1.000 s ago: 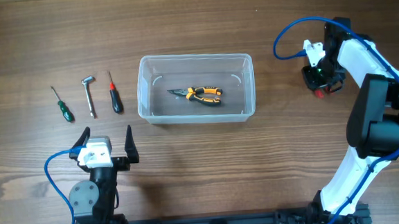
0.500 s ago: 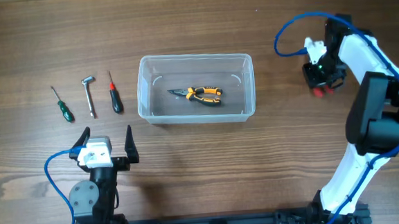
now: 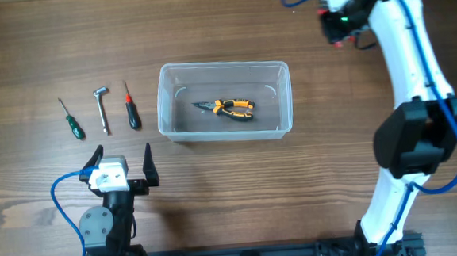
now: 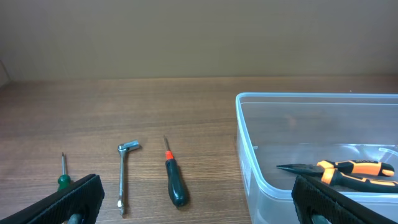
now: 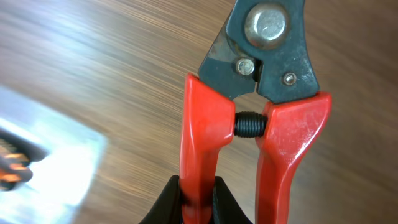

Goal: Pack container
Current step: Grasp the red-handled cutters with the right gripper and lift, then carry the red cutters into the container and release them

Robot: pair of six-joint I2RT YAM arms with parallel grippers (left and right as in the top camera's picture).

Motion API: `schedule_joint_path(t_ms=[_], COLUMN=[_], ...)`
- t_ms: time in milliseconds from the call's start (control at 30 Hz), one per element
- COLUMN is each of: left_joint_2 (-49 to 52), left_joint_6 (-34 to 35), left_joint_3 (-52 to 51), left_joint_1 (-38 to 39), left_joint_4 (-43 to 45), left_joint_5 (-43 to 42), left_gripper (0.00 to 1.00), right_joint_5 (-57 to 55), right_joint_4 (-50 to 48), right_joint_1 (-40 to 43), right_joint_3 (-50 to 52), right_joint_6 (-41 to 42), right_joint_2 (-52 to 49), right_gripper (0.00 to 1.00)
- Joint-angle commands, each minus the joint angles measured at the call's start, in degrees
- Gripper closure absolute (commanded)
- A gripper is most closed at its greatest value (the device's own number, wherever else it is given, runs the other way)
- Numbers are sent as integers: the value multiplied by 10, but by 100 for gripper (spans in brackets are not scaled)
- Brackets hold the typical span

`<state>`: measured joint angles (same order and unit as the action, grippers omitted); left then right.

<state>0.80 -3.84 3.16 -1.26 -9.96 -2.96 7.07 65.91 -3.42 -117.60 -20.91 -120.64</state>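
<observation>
My right gripper moves back over the open container (image 3: 224, 101) next, then down beside the pliers to release the cutters, as the container's bare bottom shows beyond the pliers.
The clear plastic container (image 3: 224, 101) stands mid-table with orange-and-black pliers (image 3: 227, 107) inside; both also show in the left wrist view, container (image 4: 249, 149) and pliers (image 4: 348, 171). My right gripper (image 3: 340, 27) is raised at the far right, beyond the container's right end. It is shut on one handle of red-handled cutters (image 5: 255, 124), jaws (image 5: 198, 202) clamping the left red handle. My left gripper (image 3: 124, 170) is open and empty near the front edge, left of the container.
Left of the container lie a green-handled screwdriver (image 3: 72, 120), a small metal L-wrench (image 3: 102, 109) and a dark screwdriver with a red collar (image 3: 131, 108); they show in the left wrist view too, the L-wrench (image 4: 174, 183) in the middle.
My right arm has lifted the red cutters off the table and swung them up and toward the far edge. The left arm has not moved.
</observation>
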Motion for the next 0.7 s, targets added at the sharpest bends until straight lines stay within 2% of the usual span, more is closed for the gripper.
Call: schedule_joint_path(t_ms=[0, 200, 400, 667], left_joint_2=[-4, -4, -4, -4], left_joint_6=[-7, -7, -7, -7], left_joint_3=[-3, -3, -3, -3], left_joint_1=[-5, -5, -5, -5], left_joint_4=[1, 1, 1, 1], left_joint_5=[-9, -9, -9, -9], left_gripper=[0, 0, 0, 0], right_joint_5=[29, 35, 35, 40], right_joint_4=[8, 35, 74, 92], right_joint_1=[-66, -171, -249, -287], right_joint_3=[-37, -37, -37, -2], right_joint_6=[-4, -63, -66, -105], right_joint_2=[17, 21, 21, 20], right_gripper=[96, 96, 96, 96])
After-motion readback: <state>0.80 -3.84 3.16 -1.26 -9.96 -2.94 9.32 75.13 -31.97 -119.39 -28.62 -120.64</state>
